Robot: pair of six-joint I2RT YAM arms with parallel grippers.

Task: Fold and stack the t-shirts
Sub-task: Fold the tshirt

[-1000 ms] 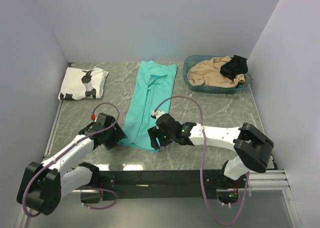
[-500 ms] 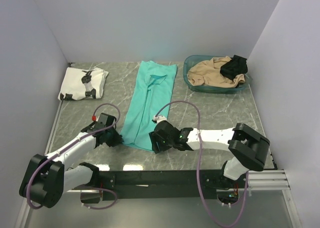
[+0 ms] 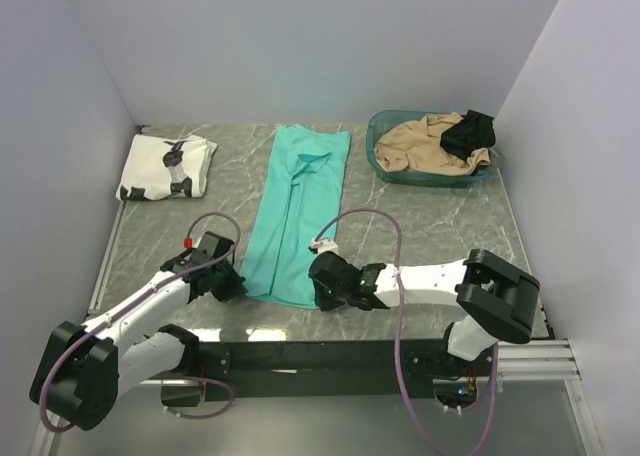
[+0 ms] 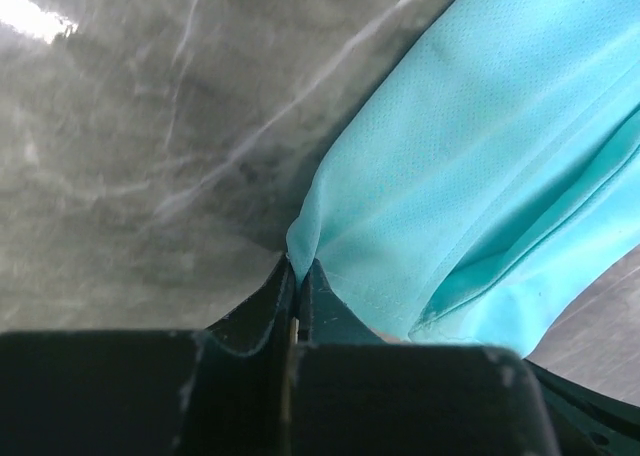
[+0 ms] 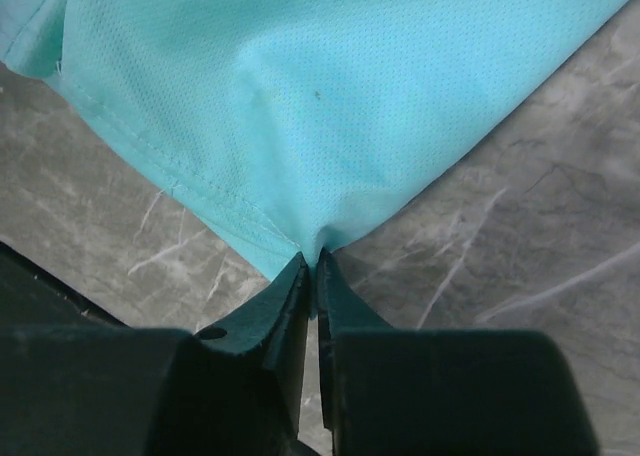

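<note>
The teal t-shirt lies full length, so my left gripper will lift, carry the hem corner outward onto the cloth [image 3: 280,174] beside the collar and release it.
A teal t-shirt [image 3: 297,211] lies as a long narrow strip down the middle of the marble table, collar at the far end. My left gripper [image 3: 236,283] is shut on its near left corner, where the teal cloth [image 4: 480,156] is pinched between the jaws. At the near right corner my right gripper [image 3: 318,287] is shut on the hem, with the teal fabric [image 5: 320,106] bunched into the jaws. A folded white t-shirt with black printed figures [image 3: 167,166] rests at the far left of the table.
A teal plastic basket [image 3: 384,161] at the far right holds a tan garment [image 3: 425,146] and a small black garment [image 3: 470,131]. Grey walls close in the table on three sides. Purple cables loop above both arms.
Both grippers went from open to shut on the teal t-shirt's near corners. The right gripper slid slightly nearer and the shirt's near hem shifted with it.
</note>
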